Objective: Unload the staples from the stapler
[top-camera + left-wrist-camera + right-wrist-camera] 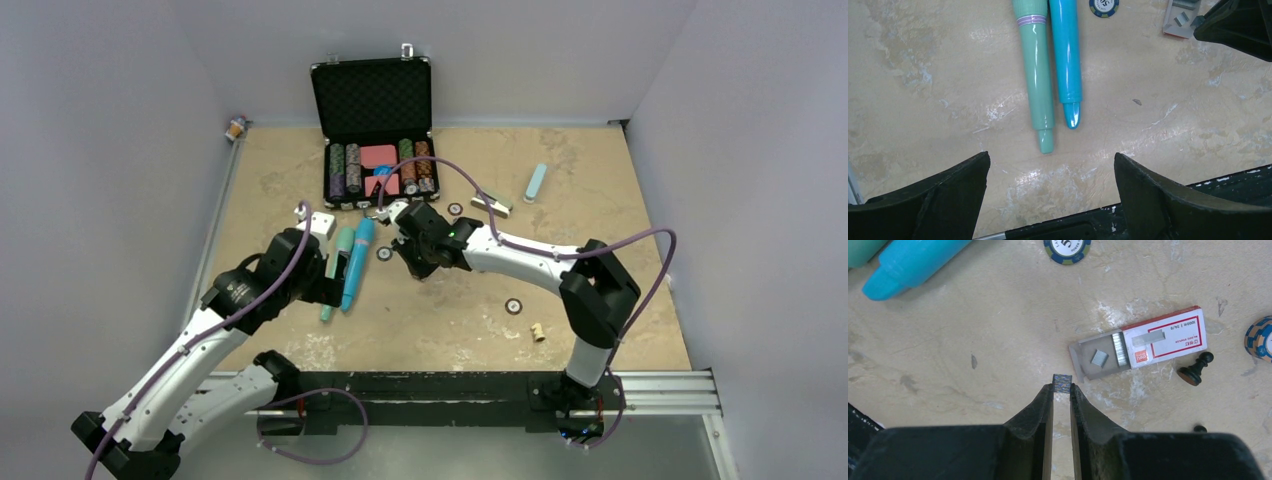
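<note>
The right gripper moves toward the right in the wrist view next, lowers the staples to the open tray's middle [1098, 359] and releases, because they hang beside the box [1158, 337].
Pinched between the fingertips of my right gripper [1062, 386] is a small block of staples [1062, 380]; it hangs just above the table, close to the open tray of a red and white staple box [1158, 337]. More staples lie in that tray. In the top view the right gripper [410, 262] is at the table's middle. My left gripper [1051, 160] stands wide open with nothing between its fingers, just short of the tips of a green tube [1038, 85] and a blue tube [1068, 65] lying side by side. I cannot tell which object is the stapler.
An open black case [372, 130] with poker chips stands at the back. Loose chips [1067, 247] and a black chess pawn [1194, 371] lie near the staple box. A pale blue object [536, 182] and a cream one [492, 204] lie at the back right.
</note>
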Available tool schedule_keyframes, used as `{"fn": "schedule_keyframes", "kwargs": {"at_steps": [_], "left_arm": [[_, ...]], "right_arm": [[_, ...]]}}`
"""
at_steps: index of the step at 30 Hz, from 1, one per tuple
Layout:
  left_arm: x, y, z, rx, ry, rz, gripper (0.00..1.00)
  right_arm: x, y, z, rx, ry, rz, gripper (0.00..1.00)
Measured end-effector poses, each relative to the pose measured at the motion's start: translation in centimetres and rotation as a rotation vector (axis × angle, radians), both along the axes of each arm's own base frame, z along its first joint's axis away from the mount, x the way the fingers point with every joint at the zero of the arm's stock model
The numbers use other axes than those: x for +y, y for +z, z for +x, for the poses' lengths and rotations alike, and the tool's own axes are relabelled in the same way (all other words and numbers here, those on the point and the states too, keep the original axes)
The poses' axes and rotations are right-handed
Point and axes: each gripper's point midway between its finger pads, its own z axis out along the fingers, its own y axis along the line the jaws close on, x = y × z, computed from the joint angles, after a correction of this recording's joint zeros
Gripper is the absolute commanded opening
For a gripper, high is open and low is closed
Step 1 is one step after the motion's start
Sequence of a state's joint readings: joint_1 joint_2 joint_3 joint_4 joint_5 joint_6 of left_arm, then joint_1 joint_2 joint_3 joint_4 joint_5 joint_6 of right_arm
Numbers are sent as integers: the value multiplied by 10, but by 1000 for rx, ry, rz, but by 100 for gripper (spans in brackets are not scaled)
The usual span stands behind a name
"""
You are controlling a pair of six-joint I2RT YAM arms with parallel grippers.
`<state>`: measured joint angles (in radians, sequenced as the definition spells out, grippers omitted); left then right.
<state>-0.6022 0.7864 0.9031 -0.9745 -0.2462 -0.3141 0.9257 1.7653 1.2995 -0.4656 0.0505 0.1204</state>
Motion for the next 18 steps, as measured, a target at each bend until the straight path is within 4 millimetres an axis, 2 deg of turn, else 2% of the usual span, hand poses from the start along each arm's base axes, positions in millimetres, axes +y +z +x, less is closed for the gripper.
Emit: {"fn": "schedule_keyframes", "kwargs": {"at_steps": [11,18], "left_arm": [[-1,-1,0,4,-2,-1,97],[-1,-2,0,9,-3,3,97]], "right_arm": [[-10,-12,19,-2,-58,-40,0],[-15,-32,28,24,-79,-79,0]]}}
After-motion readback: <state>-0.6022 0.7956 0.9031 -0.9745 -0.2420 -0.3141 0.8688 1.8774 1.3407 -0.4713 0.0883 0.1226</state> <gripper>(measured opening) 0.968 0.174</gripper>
